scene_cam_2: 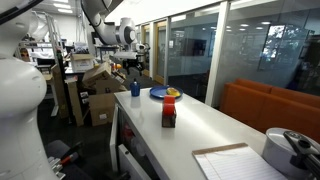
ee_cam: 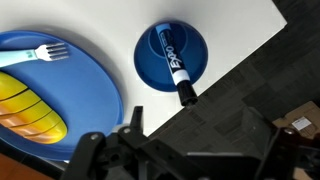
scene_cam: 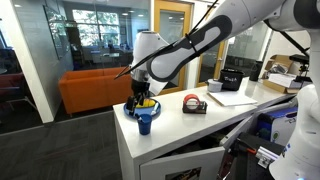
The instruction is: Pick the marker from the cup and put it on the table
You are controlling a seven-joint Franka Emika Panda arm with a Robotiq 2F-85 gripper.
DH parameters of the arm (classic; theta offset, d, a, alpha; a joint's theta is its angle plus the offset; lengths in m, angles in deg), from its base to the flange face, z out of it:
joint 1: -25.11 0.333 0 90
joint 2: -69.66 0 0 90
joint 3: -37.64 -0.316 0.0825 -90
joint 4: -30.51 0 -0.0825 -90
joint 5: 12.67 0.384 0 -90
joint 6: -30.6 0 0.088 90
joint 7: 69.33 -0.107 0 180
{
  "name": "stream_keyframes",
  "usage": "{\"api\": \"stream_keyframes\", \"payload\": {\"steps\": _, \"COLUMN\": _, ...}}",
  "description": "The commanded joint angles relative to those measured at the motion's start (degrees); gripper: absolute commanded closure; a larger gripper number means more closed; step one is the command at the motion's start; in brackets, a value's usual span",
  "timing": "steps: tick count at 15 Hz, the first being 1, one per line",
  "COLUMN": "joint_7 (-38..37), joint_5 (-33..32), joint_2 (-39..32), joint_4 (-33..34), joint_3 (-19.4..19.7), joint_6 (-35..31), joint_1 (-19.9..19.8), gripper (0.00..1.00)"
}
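Observation:
The gripper lowers its open fingers a little around the marker's black end (ee_cam: 187, 94) next, then closes there, because that end sticks out past the cup's rim.
The blue cup (ee_cam: 170, 40) stands near the white table's (ee_cam: 240, 30) edge. The marker (ee_cam: 176, 68) leans inside it, with a blue label and a black end sticking out over the rim. My gripper (ee_cam: 200, 128) is open and empty, hovering above the cup and a little toward the table edge. In both exterior views the gripper (scene_cam: 140, 98) (scene_cam_2: 133, 66) hangs just over the cup (scene_cam: 145, 122) (scene_cam_2: 135, 89) at the end of the table (scene_cam: 200, 125) (scene_cam_2: 205, 135). The marker is small there, but its dark tip can be seen sticking up from the cup.
A blue plate (ee_cam: 70, 85) with a fork and a yellow item lies right beside the cup. A red-and-black tape dispenser (scene_cam: 194, 104) (scene_cam_2: 169, 108) stands further along the table. An orange sofa (scene_cam: 90, 90) stands beyond it. Dark carpet lies below the edge.

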Motion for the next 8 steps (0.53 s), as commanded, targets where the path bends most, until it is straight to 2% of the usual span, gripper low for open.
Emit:
{"api": "stream_keyframes", "payload": {"steps": 1, "joint_7": 0.8, "joint_5": 0.3, "joint_2": -1.8, "joint_4": 1.2, "joint_3": 0.6, "joint_6": -1.3, "joint_1": 0.1, "gripper": 0.0}}
{"api": "stream_keyframes", "payload": {"steps": 8, "joint_7": 1.8, "joint_5": 0.2, "joint_2": -3.2, "joint_4": 1.4, "joint_3": 0.7, "joint_6": -2.7, "joint_1": 0.3, "gripper": 0.0}}
